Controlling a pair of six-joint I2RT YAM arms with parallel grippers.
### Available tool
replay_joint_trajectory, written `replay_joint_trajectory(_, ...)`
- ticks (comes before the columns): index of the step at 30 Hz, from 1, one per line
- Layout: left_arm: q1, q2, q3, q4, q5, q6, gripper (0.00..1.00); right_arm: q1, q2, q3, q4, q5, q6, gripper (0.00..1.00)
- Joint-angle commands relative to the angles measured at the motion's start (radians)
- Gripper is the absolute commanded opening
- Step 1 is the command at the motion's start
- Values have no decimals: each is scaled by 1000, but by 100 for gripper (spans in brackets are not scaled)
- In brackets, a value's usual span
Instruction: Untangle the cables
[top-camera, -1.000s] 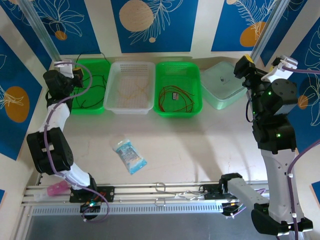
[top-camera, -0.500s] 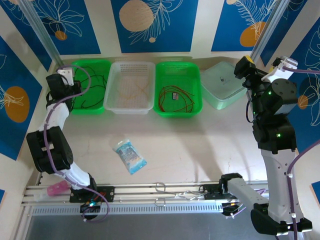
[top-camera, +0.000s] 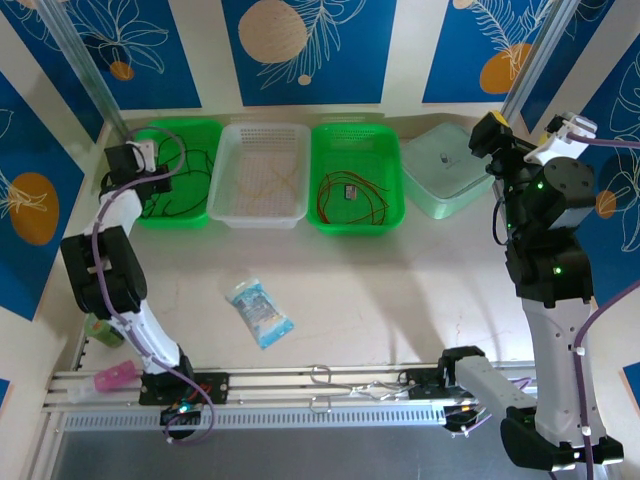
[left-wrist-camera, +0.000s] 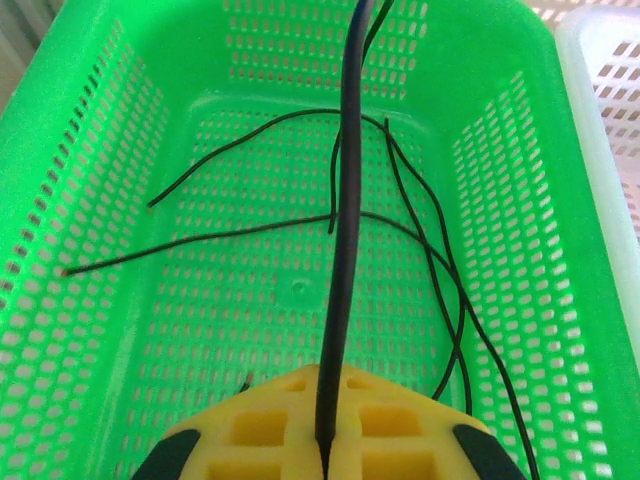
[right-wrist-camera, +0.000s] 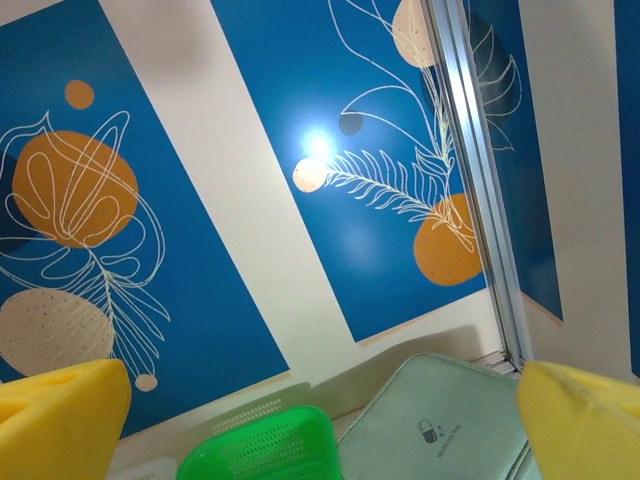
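My left gripper needs to move outward and toward the white basket (top-camera: 262, 137) next, over the bottom of the green basket, and let go of the dark cable, because loose black cables lie in this green basket.
My left gripper (left-wrist-camera: 326, 440) is shut on a dark cable (left-wrist-camera: 343, 200) that runs up from between its yellow pads. It hangs over the left green basket (left-wrist-camera: 90, 200), where several thin black cables (left-wrist-camera: 400, 225) lie loose on the floor. From above, the left gripper (top-camera: 130, 162) is at that basket's left edge. Pale yellow cables (top-camera: 272, 180) lie in the white basket (top-camera: 262, 137). Red and orange cables (top-camera: 352, 198) are tangled in the middle green basket (top-camera: 357, 135). My right gripper (right-wrist-camera: 320, 410) is raised at the far right, open, with nothing between its fingers (right-wrist-camera: 60, 410).
A pale green zip pouch (top-camera: 446, 172) lies right of the baskets. A blue plastic packet (top-camera: 259, 312) rests mid-table. A pink object (top-camera: 113, 378) and a metal rail (top-camera: 330, 385) line the near edge. Blue patterned walls close in on three sides.
The left arm has shifted its pose over the left green basket, its elbow moved farther forward and its wrist turned. The right arm has not moved.
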Motion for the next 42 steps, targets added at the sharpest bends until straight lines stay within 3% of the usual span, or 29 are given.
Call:
replay_joint_trajectory(1,-23,66,100,-60,-7,-17,0,-7,-5,1,6,-1,11,99)
replay_joint_trajectory(10,-42,210,156,-65,88,-55,0,-8,22,31,-1,-10,16,99)
replay_joint_trajectory(17,-70,357,353,-323,104,-16,0,-6,45,58,-11,-23,27,99)
replay_joint_trajectory(20,-71,374,393,-359,125,-35,1,-5,56,69,-12,-37,31,99)
replay_joint_trajectory(21,-71,364,382,-340,122,-46,14,-2,59,75,-18,-38,34,99)
replay_joint_trajectory(24,-70,351,368,-318,129,-50,24,1,55,75,-23,-36,37,99)
replay_joint_trajectory(27,-70,345,388,-335,129,-47,43,3,49,70,-22,-35,34,99)
replay_joint_trajectory(30,-72,293,378,-301,151,-12,49,3,47,73,-22,-34,28,99)
replay_joint_trajectory(34,-72,210,407,-295,78,24,77,3,50,68,-20,-40,27,99)
replay_joint_trajectory(36,-72,175,422,-290,72,35,97,3,53,63,-23,-47,32,99)
replay_joint_trajectory(42,-80,0,338,-175,153,-32,99,5,75,19,-40,-109,16,99)
